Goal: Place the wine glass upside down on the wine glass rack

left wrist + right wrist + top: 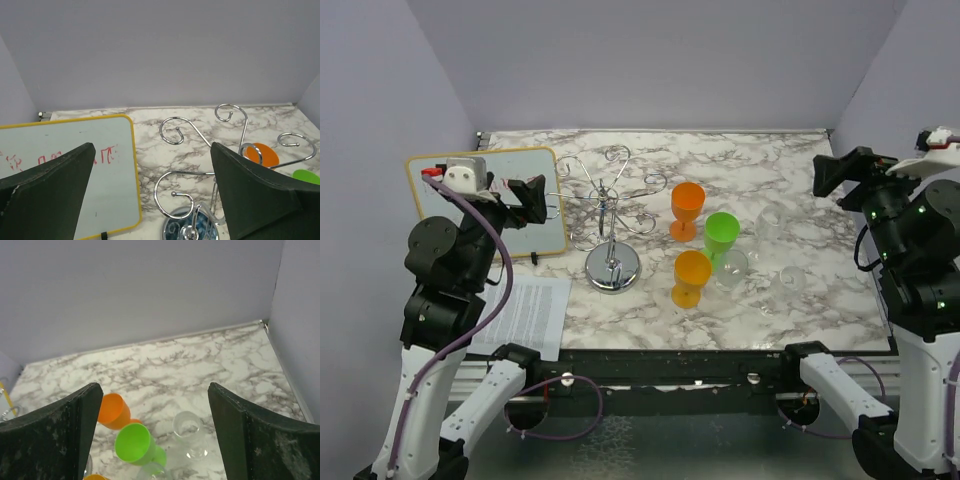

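The farthest clear glass's opening faces up, so my right gripper next tilts down to it, onto its rim on the side by the green glass.
The chrome wine glass rack (pixel 611 226) stands upright left of centre on its round mirrored base (pixel 613 268); its curled arms (pixel 172 131) carry nothing. To its right stand two orange wine glasses (pixel 686 208) (pixel 691 277), a green one (pixel 721 236) and three clear ones (pixel 730 268) (pixel 769 222) (pixel 792 282), all upright. My left gripper (pixel 530 197) hovers open left of the rack, above the whiteboard's edge. My right gripper (pixel 835 175) hangs open above the table's right side, and in the right wrist view a clear glass (pixel 187 426) and the green glass (pixel 134 444) lie below its fingers.
A yellow-framed whiteboard (pixel 535 170) with red marks lies at the back left. A printed sheet of paper (pixel 532 312) overhangs the front left edge. Grey walls close in the back and both sides of the marble table (pixel 740 160).
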Available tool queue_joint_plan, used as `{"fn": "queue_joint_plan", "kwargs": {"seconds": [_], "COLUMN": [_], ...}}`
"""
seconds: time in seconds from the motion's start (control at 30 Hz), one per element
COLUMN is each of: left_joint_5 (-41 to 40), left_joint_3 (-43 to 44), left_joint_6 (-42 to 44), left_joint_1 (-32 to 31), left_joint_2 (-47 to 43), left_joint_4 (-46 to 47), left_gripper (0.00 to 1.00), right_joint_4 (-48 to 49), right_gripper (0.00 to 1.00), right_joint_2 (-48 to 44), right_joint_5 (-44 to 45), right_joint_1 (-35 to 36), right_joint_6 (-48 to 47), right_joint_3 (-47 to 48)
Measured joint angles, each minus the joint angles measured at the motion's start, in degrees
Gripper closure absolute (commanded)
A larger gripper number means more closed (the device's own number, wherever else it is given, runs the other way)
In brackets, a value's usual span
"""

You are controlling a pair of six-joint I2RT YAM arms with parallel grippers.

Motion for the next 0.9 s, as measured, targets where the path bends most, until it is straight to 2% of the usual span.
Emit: {"fn": "queue_joint_plan", "kwargs": {"seconds": [0.13,0.3,0.5,0.73,0.9], "left_joint_5": [0.5,1.7,3.7,7.1,9.6], "left_joint_3": [-2.7,-5.2,-6.8,-7.1,-6.8], "left_joint_6": [0.3,-0.1,-1.4,-4.2,-5.5], "left_joint_1": [0.0,0.0,0.0,0.0,0.0], "left_joint_2": [0.2,1.0,0.7,0.2,1.1], "left_joint_4": [0.3,0.3,1.3,4.1,5.0], "left_gripper": [0.01,0.01,0.01,0.02,0.10], "right_joint_4": [-3.1,-6.3,-9.5,-11.1,-11.3], "right_gripper": [0.04,0.10,0.27,0.38,0.52], "right_joint_2": [0.8,2.2,8.9,21.2,27.1], "right_joint_5": [-0.5,-4.4,-8.8,-9.1,-5.5], "right_joint_1": [0.0,0.0,0.0,0.1,1.7], "right_joint_6": [0.8,1.5,2.2,2.8,2.7], "right_joint_3": [-3.2,-7.1,-7.3,-6.7,-6.6]}}
